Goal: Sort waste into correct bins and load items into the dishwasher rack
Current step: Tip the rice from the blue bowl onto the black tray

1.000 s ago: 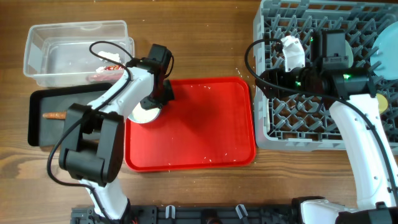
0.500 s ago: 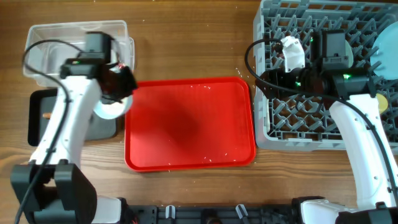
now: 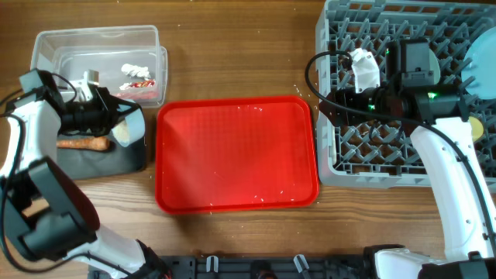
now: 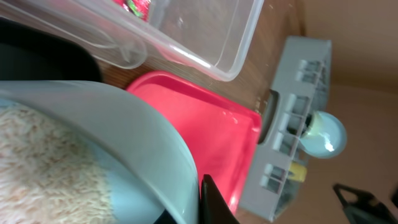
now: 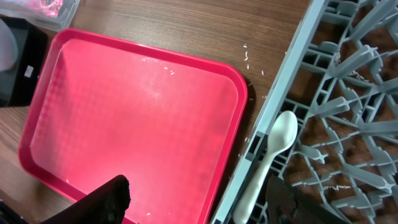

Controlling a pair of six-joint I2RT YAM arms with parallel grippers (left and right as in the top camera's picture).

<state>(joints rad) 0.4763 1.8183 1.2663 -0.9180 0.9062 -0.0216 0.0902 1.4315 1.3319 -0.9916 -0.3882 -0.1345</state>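
Observation:
Next, my left gripper will empty the bowl, then move across and down onto the red tray, then release it, since that lies to its right in the overhead view.
My left gripper is shut on the rim of a pale blue bowl and holds it tilted over the black tray. The left wrist view shows the bowl with white rice inside, pinched at my finger. An orange carrot piece lies in the black tray. The clear tub holds a red wrapper and white paper. My right gripper is open over the grey rack's left edge, with a white spoon lying there between its fingers.
The large red tray lies in the middle with a few rice grains on it. A light-blue plate and a yellow cup sit at the rack's right side. Grains are scattered on the wood near the rack.
My left arm has carried the bowl from the red tray's left end leftward to above the black tray. The right arm has not moved.

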